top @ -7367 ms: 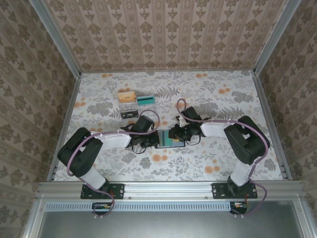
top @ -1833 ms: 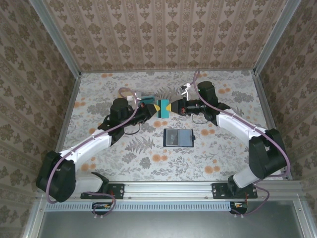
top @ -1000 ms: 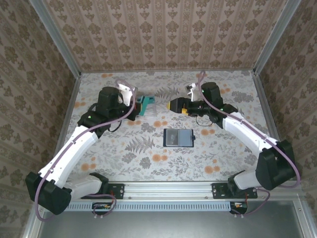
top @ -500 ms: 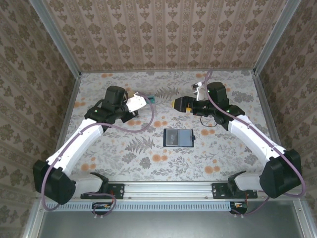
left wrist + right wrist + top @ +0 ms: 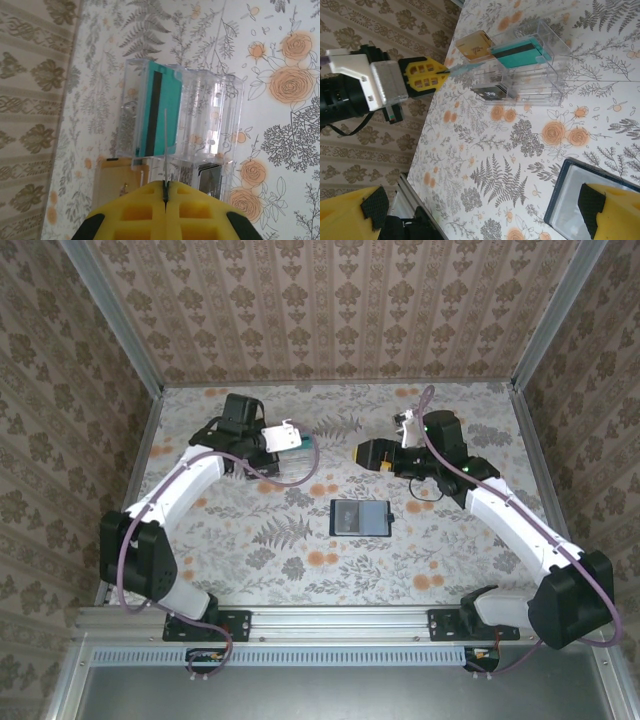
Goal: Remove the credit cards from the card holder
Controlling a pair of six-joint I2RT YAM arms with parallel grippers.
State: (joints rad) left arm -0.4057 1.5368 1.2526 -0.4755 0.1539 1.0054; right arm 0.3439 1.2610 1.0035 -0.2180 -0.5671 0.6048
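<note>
I will lower my left gripper forward to the teal card's section [image 5: 163, 107], below and ahead of its fingers, and let go of the thin credit card [image 5: 165, 145] there, beside its colour match.
My left gripper [image 5: 165, 184] is shut on a thin credit card [image 5: 165, 145], seen edge-on, and holds it just above the clear tray [image 5: 220, 115]. From the right wrist view this card [image 5: 465, 67] looks teal and sticks out of the left gripper [image 5: 440, 72] toward the tray. The navy card holder [image 5: 360, 517] lies open on the table's middle, greyish pockets up. My right gripper [image 5: 362, 452] hovers behind it, open and empty; the card holder's corner [image 5: 570, 195] sits by its right finger.
The tray [image 5: 545, 75] holds a teal card with a black stripe [image 5: 160, 115], a tan card [image 5: 117, 185] and a black card [image 5: 210, 180] in separate compartments. The back wall runs close behind the tray. Patterned walls enclose the flowered table.
The left arm swung its wrist round and brought the held card over the tray at the back left. The right gripper drew back to the right and opened wide.
</note>
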